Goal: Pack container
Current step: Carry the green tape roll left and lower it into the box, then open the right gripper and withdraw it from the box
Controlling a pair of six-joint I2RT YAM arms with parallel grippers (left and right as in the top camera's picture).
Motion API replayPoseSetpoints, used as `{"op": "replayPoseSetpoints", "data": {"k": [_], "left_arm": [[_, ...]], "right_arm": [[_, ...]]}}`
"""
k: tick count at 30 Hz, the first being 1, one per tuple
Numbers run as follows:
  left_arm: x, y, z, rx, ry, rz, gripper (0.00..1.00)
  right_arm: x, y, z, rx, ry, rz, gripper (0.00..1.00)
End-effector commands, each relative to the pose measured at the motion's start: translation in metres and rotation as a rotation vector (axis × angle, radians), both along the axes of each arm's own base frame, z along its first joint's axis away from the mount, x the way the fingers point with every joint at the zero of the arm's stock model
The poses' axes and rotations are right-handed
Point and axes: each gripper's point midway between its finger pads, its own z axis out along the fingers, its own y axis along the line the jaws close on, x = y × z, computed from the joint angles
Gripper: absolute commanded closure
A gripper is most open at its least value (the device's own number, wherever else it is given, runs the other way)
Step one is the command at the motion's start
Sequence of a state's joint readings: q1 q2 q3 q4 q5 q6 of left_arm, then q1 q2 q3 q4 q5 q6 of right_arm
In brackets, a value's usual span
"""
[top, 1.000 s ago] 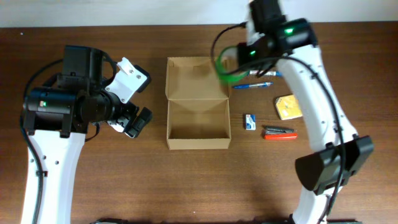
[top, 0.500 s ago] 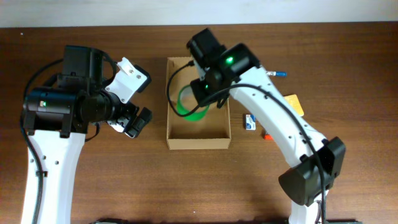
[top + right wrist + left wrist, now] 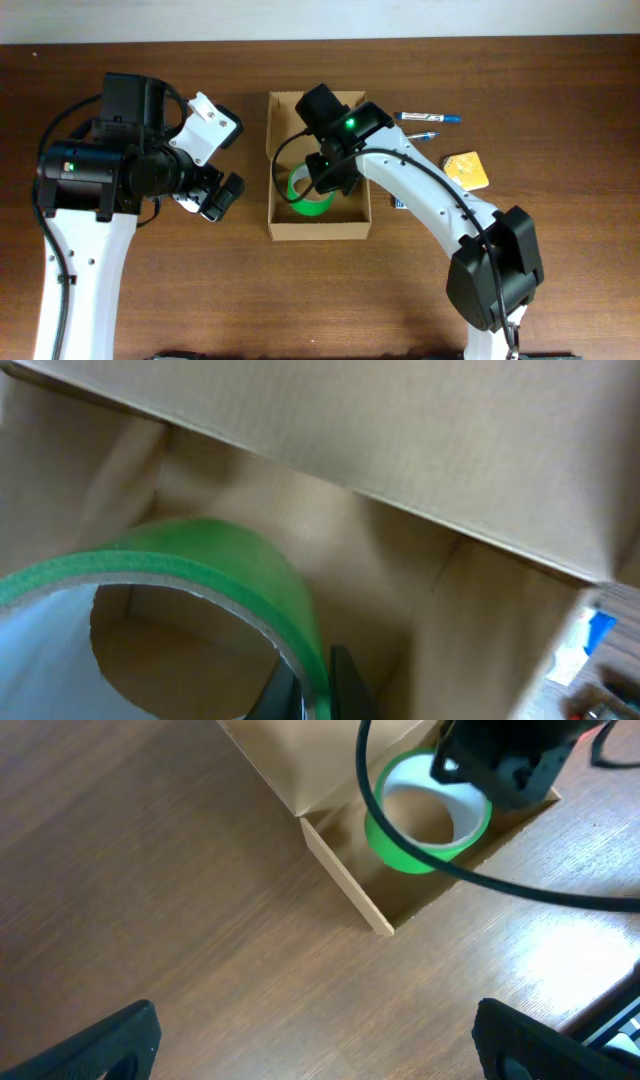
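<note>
The green tape roll point(image 3: 309, 195) is still hanging above the bare bottom of the box. I will lower my right gripper deeper into the box and let go of the roll there.
The container point(image 3: 281, 228) is an open tan cardboard box at the table's middle, its flap lid point(image 3: 300, 122) lying back behind it. A green tape roll point(image 3: 309, 195) hangs inside the box, and my right gripper point(image 3: 327, 180) is shut on its wall. In the right wrist view the green tape roll point(image 3: 190, 570) is pinched between the dark fingertips point(image 3: 345, 680), with the box wall point(image 3: 400, 440) beyond. My left gripper point(image 3: 205, 195) stands open left of the box, holding nothing. The left wrist view shows the box corner point(image 3: 345, 885) and the roll point(image 3: 425, 820).
Right of the box lie two blue pens point(image 3: 428, 118), a yellow pad point(image 3: 465, 170) and a small blue-and-white item point(image 3: 397, 203) partly under my right arm. A black cable point(image 3: 480, 880) loops from the right arm over the box.
My right arm swung left from the back right and came down into the box, carrying the green tape roll. The left arm has stayed put.
</note>
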State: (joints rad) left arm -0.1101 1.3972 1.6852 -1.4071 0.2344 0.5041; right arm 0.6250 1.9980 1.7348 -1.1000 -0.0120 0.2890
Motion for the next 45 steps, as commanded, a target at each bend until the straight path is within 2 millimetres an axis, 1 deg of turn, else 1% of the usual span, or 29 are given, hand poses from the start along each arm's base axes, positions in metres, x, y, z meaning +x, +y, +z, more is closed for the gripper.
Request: {"op": "replayPoseSetpoints", "data": {"k": [1,6,11,15,17,18,19,20,26,28,29,31,33,37,40,42,44,45], "left_arm": [[0.000,0.000,0.006,0.000,-0.022,-0.011,0.01],[0.001,0.000,0.006,0.000,-0.023,-0.011,0.01],[0.001,0.000,0.006,0.000,-0.023,-0.011,0.00],[0.000,0.000,0.006,0.000,-0.022,-0.011,0.00],[0.000,0.000,0.006,0.000,-0.022,-0.011,0.00],[0.000,0.000,0.006,0.000,-0.022,-0.011,0.00],[0.000,0.000,0.006,0.000,-0.022,-0.011,0.00],[0.001,0.000,0.006,0.000,-0.023,-0.011,0.01],[0.000,0.000,0.006,0.000,-0.022,-0.011,0.00],[0.001,0.000,0.006,0.000,-0.023,-0.011,0.00],[0.000,0.000,0.006,0.000,-0.022,-0.011,0.00],[0.000,0.000,0.006,0.000,-0.022,-0.011,0.00],[0.000,0.000,0.006,0.000,-0.022,-0.011,0.00],[0.001,0.000,0.006,0.000,-0.023,-0.011,0.00],[0.000,0.000,0.006,0.000,-0.022,-0.011,0.00],[0.001,0.000,0.006,0.000,-0.023,-0.011,0.00],[0.000,0.000,0.006,0.000,-0.022,-0.011,0.01],[0.000,0.000,0.006,0.000,-0.022,-0.011,0.00]], "right_arm": [[-0.010,0.012,-0.010,0.004,0.011,0.015,0.96],[-0.017,0.023,-0.020,0.002,-0.003,0.040,0.96],[-0.020,0.024,-0.029,0.000,-0.002,0.032,0.96],[-0.019,0.024,-0.030,0.001,-0.003,0.032,0.96],[-0.019,0.024,-0.030,0.002,-0.004,0.033,0.88],[-0.019,0.024,-0.030,0.002,-0.004,0.033,0.83],[-0.019,0.024,-0.030,0.002,-0.003,0.033,0.75],[-0.019,0.024,-0.030,0.002,-0.003,0.033,0.70],[-0.019,0.024,-0.030,0.002,-0.002,0.033,0.67],[-0.020,0.024,-0.030,0.002,0.001,0.033,0.62],[-0.021,0.024,-0.030,0.003,0.004,0.034,0.63],[-0.021,0.024,-0.029,0.004,0.008,0.035,0.60],[-0.021,0.024,-0.024,0.002,0.007,0.042,0.60],[-0.019,0.025,-0.004,0.014,-0.010,0.046,0.59],[-0.016,0.028,0.019,0.034,-0.048,0.077,0.59],[-0.013,0.026,0.037,0.051,-0.077,0.070,0.59],[-0.007,0.020,0.054,0.072,-0.109,0.057,0.59],[-0.003,0.015,0.064,0.080,-0.129,0.051,0.59]]}}
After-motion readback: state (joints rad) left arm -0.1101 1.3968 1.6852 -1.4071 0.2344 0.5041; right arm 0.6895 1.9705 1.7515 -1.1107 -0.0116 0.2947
